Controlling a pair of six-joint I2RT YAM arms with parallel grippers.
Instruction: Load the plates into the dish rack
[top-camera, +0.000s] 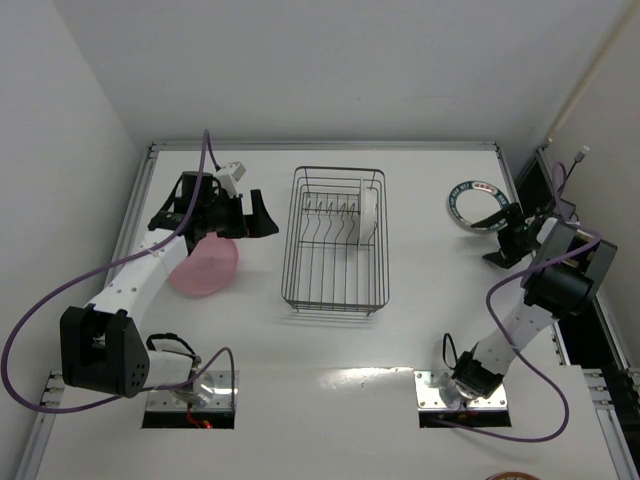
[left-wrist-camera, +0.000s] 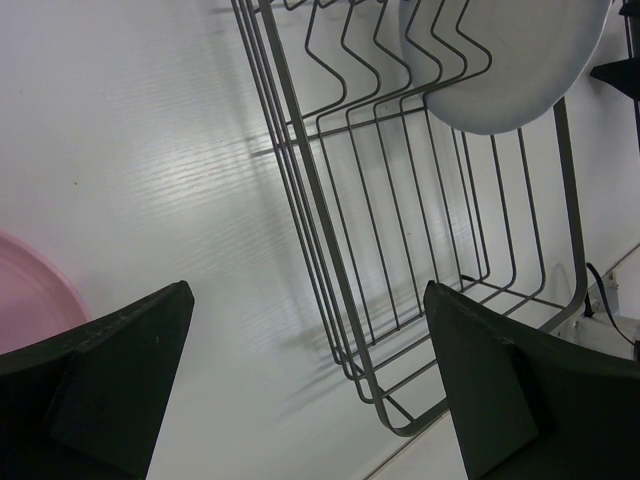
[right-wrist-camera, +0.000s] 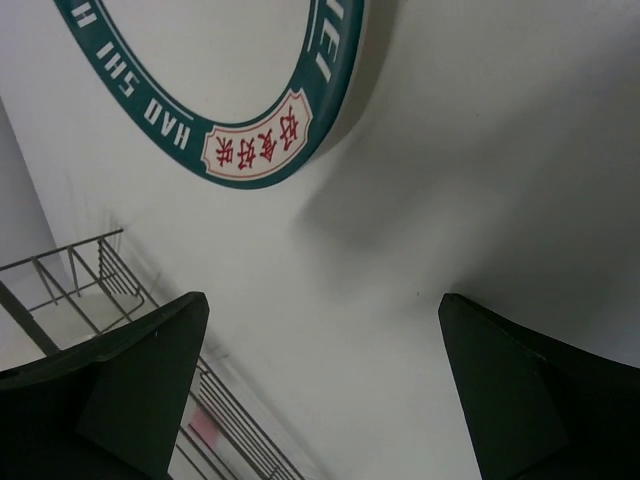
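I need to lower my right gripper and move it away from my base, to the near edge of the rimmed plate.
The dark wire dish rack (top-camera: 335, 240) stands mid-table; one white plate (top-camera: 368, 215) stands upright in its right side. A pink plate (top-camera: 205, 268) lies flat left of the rack. A white plate with a dark green lettered rim (top-camera: 472, 205) lies to the right. My left gripper (top-camera: 248, 222) is open and empty above the pink plate's far edge, pointing at the rack. My right gripper (top-camera: 495, 243) is open and empty just near-right of the rimmed plate. The left wrist view shows the rack (left-wrist-camera: 400, 200), white plate (left-wrist-camera: 500, 60) and pink plate (left-wrist-camera: 30, 290). The right wrist view shows the rimmed plate (right-wrist-camera: 255, 150).
White walls close in the table at the back and both sides. A metal frame (top-camera: 135, 200) runs along the table edges. Purple cables (top-camera: 40, 320) loop from both arms. A small reddish round object (top-camera: 515, 477) peeks in at the bottom edge. The rack's corner (right-wrist-camera: 70, 270) shows in the right wrist view.
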